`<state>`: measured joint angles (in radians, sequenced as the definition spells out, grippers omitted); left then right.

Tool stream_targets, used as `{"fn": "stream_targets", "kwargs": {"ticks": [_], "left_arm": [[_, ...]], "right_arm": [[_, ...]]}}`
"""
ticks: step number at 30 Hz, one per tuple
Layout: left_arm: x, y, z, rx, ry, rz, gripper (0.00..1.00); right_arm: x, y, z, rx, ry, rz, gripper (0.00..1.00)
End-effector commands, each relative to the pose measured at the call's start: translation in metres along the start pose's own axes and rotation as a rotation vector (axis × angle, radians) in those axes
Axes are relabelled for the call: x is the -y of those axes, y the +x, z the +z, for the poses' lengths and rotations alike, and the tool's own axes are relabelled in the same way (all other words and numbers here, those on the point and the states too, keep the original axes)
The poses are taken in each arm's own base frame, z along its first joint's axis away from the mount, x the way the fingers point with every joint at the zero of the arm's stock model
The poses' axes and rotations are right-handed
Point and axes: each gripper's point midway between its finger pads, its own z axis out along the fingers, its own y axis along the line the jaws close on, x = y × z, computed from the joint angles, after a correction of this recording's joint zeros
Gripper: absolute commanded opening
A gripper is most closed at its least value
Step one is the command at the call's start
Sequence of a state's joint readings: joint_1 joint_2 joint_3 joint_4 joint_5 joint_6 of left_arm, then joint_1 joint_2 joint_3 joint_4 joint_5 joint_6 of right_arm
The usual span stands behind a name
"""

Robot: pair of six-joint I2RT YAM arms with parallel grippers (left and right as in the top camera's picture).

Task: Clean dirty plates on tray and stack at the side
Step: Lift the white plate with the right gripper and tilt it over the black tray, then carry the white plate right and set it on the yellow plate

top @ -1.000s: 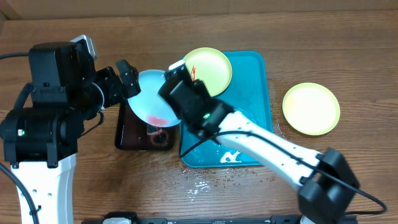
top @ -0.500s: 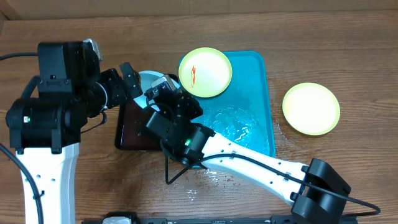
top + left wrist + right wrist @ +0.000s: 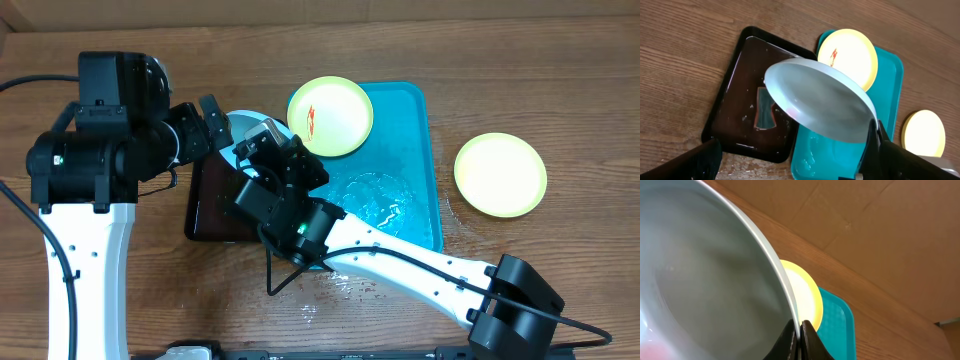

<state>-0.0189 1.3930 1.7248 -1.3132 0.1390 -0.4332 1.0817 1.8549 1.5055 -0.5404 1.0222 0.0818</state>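
Observation:
The light blue plate goes across and down next, and my right gripper releases its rim over the unsmeared yellow plate, which lies below it, to its right in the overhead view.
My right gripper is shut on the rim of the light blue plate, which hangs steeply tilted above the black tray. From overhead, only a sliver of this plate shows beside the right gripper. My left gripper is open just left of the plate, its fingers wide apart and holding nothing. A pale yellow plate with a red smear lies at the far end of the turquoise tray. The left wrist view shows the blue plate's inner face.
Another pale yellow plate, without smears, lies on the wooden table right of the tray. The black tray is wet and has a small rectangular thing in it. Water pools in the turquoise tray and on the table in front of it.
The right arm has lifted the blue plate a little higher over the black tray, and tipped it more steeply. The left arm shifted slightly and stayed open.

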Motion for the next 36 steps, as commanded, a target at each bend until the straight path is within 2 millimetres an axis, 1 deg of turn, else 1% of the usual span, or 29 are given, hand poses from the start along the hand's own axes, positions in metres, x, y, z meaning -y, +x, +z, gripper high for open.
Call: {"fn": "stream_targets", "kwargs": {"ticks": [1,8,20,21,24,26,30,36], "left_arm": [[0.003,-0.002,0.001,-0.003,0.008,0.016,1.00],[0.002,-0.002,0.006,-0.015,0.003,0.014,1.00],[0.002,-0.002,0.007,-0.016,0.002,0.014,1.00],[0.002,-0.002,0.007,-0.016,0.002,0.014,1.00],[0.002,-0.002,0.007,-0.016,0.002,0.014,1.00],[0.002,-0.002,0.007,-0.016,0.003,0.014,1.00],[0.002,-0.002,0.007,-0.016,0.002,0.014,1.00],[0.002,-0.002,0.007,-0.016,0.002,0.014,1.00]], "right_arm": [[0.014,-0.015,-0.008,0.033,0.027,0.038,0.04],[0.014,-0.015,-0.008,0.033,0.027,0.039,0.04],[0.018,-0.015,-0.006,0.031,0.039,0.041,0.04],[0.023,-0.016,-0.006,0.034,0.068,0.042,0.04],[0.048,-0.020,-0.005,0.053,0.198,0.068,0.04],[0.051,-0.022,-0.006,0.062,0.221,0.071,0.04],[0.043,-0.024,-0.013,0.072,0.203,0.044,0.04],[0.043,-0.025,-0.014,0.077,0.201,0.051,0.04]]}}
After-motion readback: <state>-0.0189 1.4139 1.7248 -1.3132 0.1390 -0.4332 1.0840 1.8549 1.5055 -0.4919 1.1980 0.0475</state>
